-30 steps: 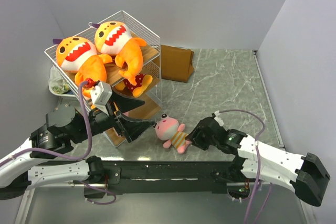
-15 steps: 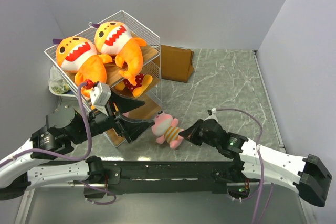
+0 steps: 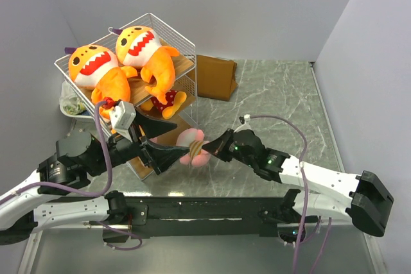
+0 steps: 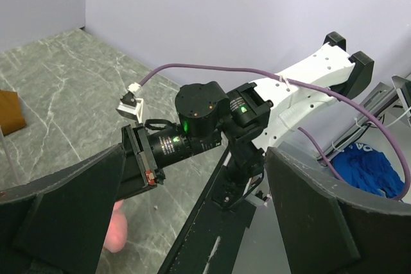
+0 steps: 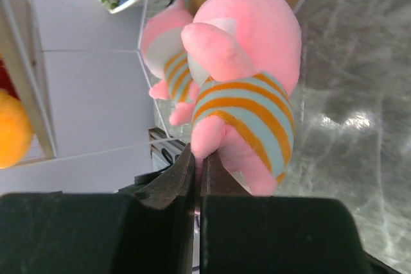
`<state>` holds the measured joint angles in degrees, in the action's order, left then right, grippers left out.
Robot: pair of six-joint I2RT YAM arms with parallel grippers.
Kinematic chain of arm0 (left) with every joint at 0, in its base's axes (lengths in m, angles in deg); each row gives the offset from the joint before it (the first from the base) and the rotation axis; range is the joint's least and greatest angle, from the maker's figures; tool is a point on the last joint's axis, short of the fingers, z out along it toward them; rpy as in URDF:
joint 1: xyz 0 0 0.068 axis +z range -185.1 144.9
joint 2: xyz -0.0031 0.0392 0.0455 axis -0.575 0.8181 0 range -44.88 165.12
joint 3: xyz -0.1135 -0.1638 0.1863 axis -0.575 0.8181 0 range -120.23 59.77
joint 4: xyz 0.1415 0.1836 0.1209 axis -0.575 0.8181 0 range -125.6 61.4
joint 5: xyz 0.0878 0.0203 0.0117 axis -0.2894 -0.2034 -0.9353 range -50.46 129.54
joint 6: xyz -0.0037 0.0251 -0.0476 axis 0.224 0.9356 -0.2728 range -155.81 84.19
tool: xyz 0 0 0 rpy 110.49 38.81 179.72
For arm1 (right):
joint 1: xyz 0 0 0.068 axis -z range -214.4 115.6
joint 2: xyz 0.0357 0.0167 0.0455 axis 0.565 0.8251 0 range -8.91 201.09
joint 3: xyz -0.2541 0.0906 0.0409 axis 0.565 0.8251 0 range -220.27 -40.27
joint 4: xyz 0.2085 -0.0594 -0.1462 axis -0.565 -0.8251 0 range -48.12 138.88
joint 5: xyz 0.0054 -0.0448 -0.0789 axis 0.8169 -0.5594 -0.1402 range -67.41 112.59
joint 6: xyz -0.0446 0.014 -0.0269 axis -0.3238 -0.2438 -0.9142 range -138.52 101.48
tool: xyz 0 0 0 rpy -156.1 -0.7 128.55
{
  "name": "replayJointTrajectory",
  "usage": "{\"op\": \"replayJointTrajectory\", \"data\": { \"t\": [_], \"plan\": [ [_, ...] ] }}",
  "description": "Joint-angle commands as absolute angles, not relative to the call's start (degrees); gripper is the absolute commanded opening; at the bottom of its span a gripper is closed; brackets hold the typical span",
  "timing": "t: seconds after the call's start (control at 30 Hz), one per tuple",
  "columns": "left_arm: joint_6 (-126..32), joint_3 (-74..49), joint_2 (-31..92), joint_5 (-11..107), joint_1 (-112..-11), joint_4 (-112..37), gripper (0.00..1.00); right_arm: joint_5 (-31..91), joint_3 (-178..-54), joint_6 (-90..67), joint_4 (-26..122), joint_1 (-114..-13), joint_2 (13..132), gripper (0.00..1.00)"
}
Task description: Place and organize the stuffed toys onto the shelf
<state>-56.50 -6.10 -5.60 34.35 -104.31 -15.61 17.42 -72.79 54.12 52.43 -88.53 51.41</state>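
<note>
The bare wood of the shelf's low level is outward of my right gripper and to its left in the top view, so I will carry the pink toy in and let go of it.
The shelf stands at the back left. Two big orange sharks lie on its top. A small toy in red dotted clothes sits on the tier below. My right gripper is shut on a leg of a pink toy in a striped shirt and holds it off the table by the shelf's low front corner. In the right wrist view the gripper pinches this toy, and a second pink toy shows behind it. My left gripper is wide open and empty beside the held toy.
A brown folded bag lies behind the shelf on the right. A white basket with small items sits left of the shelf by the wall. The right arm fills the middle of the left wrist view.
My right gripper has lifted the pink toy off the table and carried it left and back toward the shelf's low front. The left arm has stayed almost still.
</note>
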Motion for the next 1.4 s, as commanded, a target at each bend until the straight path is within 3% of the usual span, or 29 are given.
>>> {"op": "replayJointTrajectory", "data": {
  "t": [0.0, 0.4, 0.93, 1.37],
  "plan": [
    [-56.55, -7.2, -6.12, 34.97, -104.53, -17.23, 0.96, 15.64, -76.04, 52.24, 56.52, -88.81, 52.26, 0.0],
    [-55.58, -7.2, -6.04, 34.79, -104.53, -17.32, 0.96, 16.53, -72.71, 49.34, 69.68, -88.89, 53.93, 0.0],
    [-56.2, -7.55, -5.6, 35.32, -104.53, -17.06, 0.96, 16.88, -78.94, 45.47, 92.03, -88.81, 79.67, 0.0],
    [-55.41, -7.11, -6.39, 34.62, -104.54, -16.53, 0.96, 14.07, -80.53, 50.12, 99.32, -88.46, 89.0, 0.0]
  ]
}}
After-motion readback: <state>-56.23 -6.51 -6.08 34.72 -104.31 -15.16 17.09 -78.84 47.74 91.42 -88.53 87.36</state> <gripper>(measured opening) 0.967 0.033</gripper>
